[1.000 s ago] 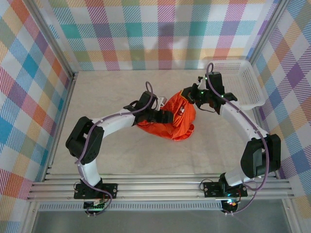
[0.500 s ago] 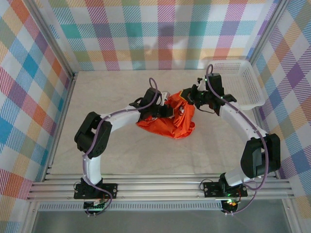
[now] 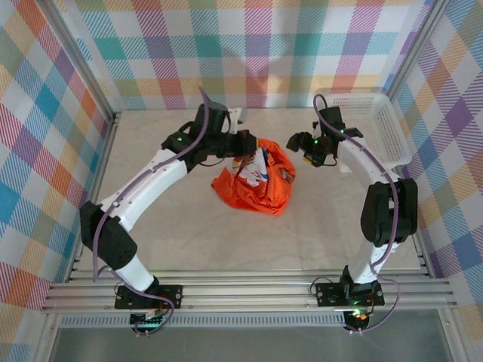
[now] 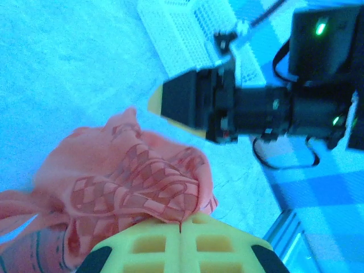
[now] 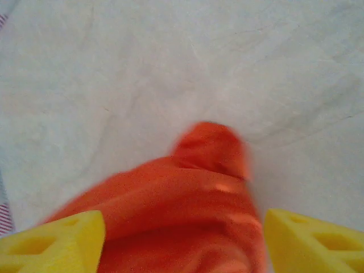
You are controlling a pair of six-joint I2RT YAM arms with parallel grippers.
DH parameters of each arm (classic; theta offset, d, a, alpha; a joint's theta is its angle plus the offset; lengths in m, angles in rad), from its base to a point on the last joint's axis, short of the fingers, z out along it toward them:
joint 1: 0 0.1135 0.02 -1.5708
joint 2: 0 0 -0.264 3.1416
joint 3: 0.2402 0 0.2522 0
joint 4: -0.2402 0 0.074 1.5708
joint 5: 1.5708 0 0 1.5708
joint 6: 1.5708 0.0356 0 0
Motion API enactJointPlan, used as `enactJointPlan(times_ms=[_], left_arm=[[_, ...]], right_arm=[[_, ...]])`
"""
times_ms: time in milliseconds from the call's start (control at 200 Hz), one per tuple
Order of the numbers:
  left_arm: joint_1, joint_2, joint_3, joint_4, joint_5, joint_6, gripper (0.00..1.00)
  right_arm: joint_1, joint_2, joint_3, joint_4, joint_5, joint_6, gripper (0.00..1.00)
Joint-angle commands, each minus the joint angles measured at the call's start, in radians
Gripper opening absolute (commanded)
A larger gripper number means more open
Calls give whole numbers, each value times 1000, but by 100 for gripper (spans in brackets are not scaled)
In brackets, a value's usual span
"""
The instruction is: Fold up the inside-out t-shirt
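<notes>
My left gripper should hold the cloth until my right gripper closes on it, because the right gripper's open fingers still stand apart with cloth before them.
The inside-out t-shirt (image 3: 255, 187) is a crumpled orange-red heap in the middle of the table, its upper part pulled up towards the back. My left gripper (image 3: 247, 148) is at the heap's top left, and in the left wrist view its yellow fingers (image 4: 148, 244) are shut on a printed fold of the t-shirt (image 4: 131, 176). My right gripper (image 3: 296, 143) hangs at the heap's upper right. Its fingers (image 5: 57, 242) stand wide apart, open, with the blurred t-shirt (image 5: 187, 187) loose between and beyond them.
A white plastic basket (image 3: 381, 124) stands at the back right, close behind the right arm, and also shows in the left wrist view (image 4: 187, 23). Checked walls close the table in on three sides. Bare tabletop (image 3: 166, 226) lies left of and in front of the heap.
The left gripper shut on the shirt and swung up and back, dragging the fabric leftwards. The right gripper opened, let go of the shirt and drew slightly away.
</notes>
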Motion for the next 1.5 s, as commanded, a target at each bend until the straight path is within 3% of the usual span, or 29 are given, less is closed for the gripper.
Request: enactJointPlan(times_ms=[0, 235, 390, 490, 570, 615, 690, 715, 895, 1040, 1145, 1300, 1420, 1495], left_arm=[[43, 49, 5, -73, 46, -97, 0], [53, 127, 49, -75, 73, -131, 0], [53, 130, 58, -89, 75, -125, 0], [55, 119, 58, -107, 66, -116, 0], [58, 102, 53, -120, 61, -105, 0], [61, 92, 51, -127, 60, -100, 0], [76, 82, 56, -150, 64, -84, 0], [86, 79, 63, -163, 66, -77, 0], [245, 36, 111, -276, 105, -11, 0], [423, 21, 109, -271, 156, -38, 0], [477, 35, 92, -250, 165, -54, 0], [454, 61, -1, -164, 158, -92, 0], [343, 55, -65, -101, 150, -37, 0], [240, 43, -129, 1, 173, -17, 30]], right_arm=[[69, -151, -62, -78, 63, -59, 79], [279, -319, -362, 162, 52, 68, 77], [342, -201, -355, 264, 70, 59, 77], [332, -94, -298, 296, 153, -12, 77], [288, -10, -240, 326, 114, -36, 75], [273, 29, -211, 351, 75, -45, 62], [264, 80, -142, 319, 30, -65, 11], [261, 85, -113, 283, 22, -76, 0], [183, -129, -46, 31, -1, -168, 0], [42, -338, -54, -49, -146, -175, 0], [-41, -438, -85, -21, -306, -130, 0], [-67, -423, -171, 118, -479, -30, 0], [-67, -349, -225, 169, -499, -12, 0], [-70, -316, -240, 174, -492, -20, 0]])
